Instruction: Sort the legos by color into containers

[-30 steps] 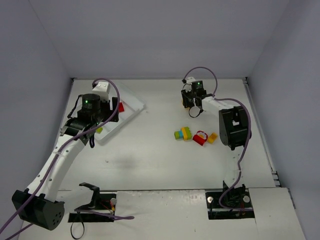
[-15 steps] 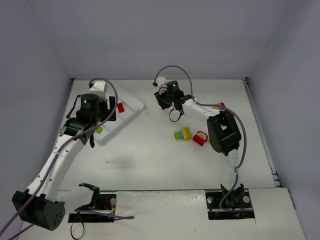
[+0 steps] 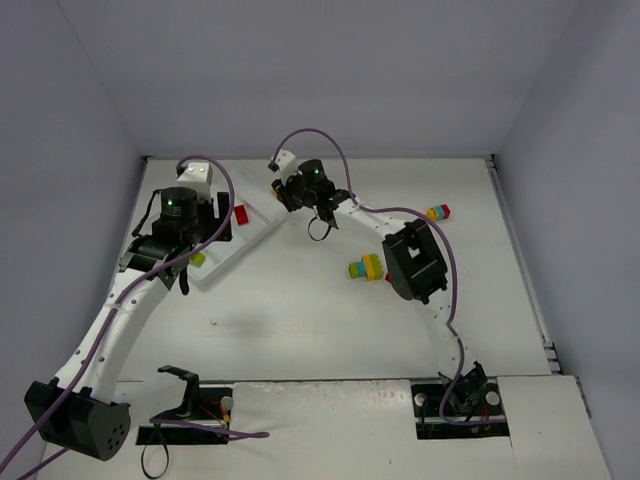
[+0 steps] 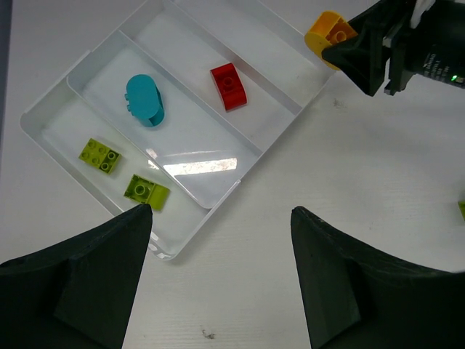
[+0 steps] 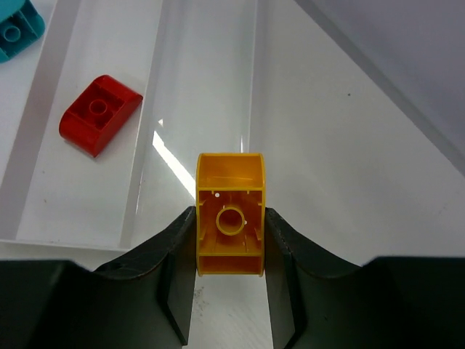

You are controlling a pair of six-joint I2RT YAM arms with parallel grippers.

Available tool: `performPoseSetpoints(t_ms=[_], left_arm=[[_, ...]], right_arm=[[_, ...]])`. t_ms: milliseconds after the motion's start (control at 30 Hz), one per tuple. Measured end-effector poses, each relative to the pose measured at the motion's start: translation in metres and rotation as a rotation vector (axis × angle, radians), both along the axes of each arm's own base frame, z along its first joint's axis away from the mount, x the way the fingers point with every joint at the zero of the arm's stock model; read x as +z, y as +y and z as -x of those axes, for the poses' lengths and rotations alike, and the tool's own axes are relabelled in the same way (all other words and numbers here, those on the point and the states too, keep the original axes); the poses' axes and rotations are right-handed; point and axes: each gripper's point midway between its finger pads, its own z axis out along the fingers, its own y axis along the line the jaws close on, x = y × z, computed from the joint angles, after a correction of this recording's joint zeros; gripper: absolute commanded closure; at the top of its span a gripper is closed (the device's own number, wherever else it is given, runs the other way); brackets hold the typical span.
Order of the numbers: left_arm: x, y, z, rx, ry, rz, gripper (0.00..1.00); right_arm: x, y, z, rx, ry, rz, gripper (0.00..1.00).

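The last section of the tray is empty. I will next move my right gripper to the left in the top view, over that section, and let go of the orange-yellow lego.
The white tray lies at the back left. One of its containers holds a red lego, the one beside it a teal lego, and the outer one two lime green legos. My right gripper is shut on an orange-yellow lego, hollow side to the camera, over the end of the tray's last compartment. That gripper hangs at the tray's far corner. My left gripper stands open and holds nothing, above the table beside the tray's near corner.
A yellow, green and teal cluster lies mid-table beside the right arm's elbow. A small orange, teal and red cluster sits toward the back right. Grey walls close in the table on three sides.
The right arm has swung left from the table's middle back to the tray's far corner, carrying the orange-yellow lego. The left arm has stayed still.
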Motion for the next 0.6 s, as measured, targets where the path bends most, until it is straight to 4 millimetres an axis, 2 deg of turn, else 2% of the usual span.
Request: performPoseSetpoints(t_ms=[100, 200, 300, 367, 400, 433, 467, 533, 600], left_arm=[[-0.001, 0.000, 0.000, 0.003, 0.002, 0.003, 0.29], [-0.001, 0.001, 0.000, 0.008, 0.002, 0.008, 0.29], [-0.001, 0.001, 0.000, 0.012, 0.002, 0.012, 0.29], [-0.001, 0.001, 0.000, 0.011, 0.002, 0.013, 0.29], [-0.001, 0.001, 0.000, 0.010, 0.003, 0.015, 0.29], [-0.001, 0.001, 0.000, 0.010, 0.003, 0.016, 0.29], [-0.001, 0.000, 0.000, 0.010, 0.003, 0.017, 0.29], [-0.001, -0.001, 0.000, 0.006, 0.004, 0.021, 0.29], [-0.001, -0.001, 0.000, 0.004, 0.004, 0.022, 0.29]], right_arm=[[-0.025, 0.008, -0.001, 0.021, 0.017, 0.008, 1.00], [-0.041, 0.019, 0.001, 0.051, 0.021, 0.002, 1.00], [-0.041, 0.028, 0.006, 0.073, 0.014, -0.007, 0.98], [-0.033, 0.035, 0.006, 0.087, -0.009, -0.023, 0.93], [-0.028, 0.040, 0.007, 0.093, -0.022, -0.033, 0.89], [-0.023, 0.042, 0.005, 0.095, -0.035, -0.042, 0.77], [-0.018, 0.045, 0.006, 0.098, -0.045, -0.049, 0.72], [-0.009, 0.051, 0.005, 0.103, -0.065, -0.064, 0.52], [-0.003, 0.055, 0.004, 0.106, -0.080, -0.076, 0.40]])
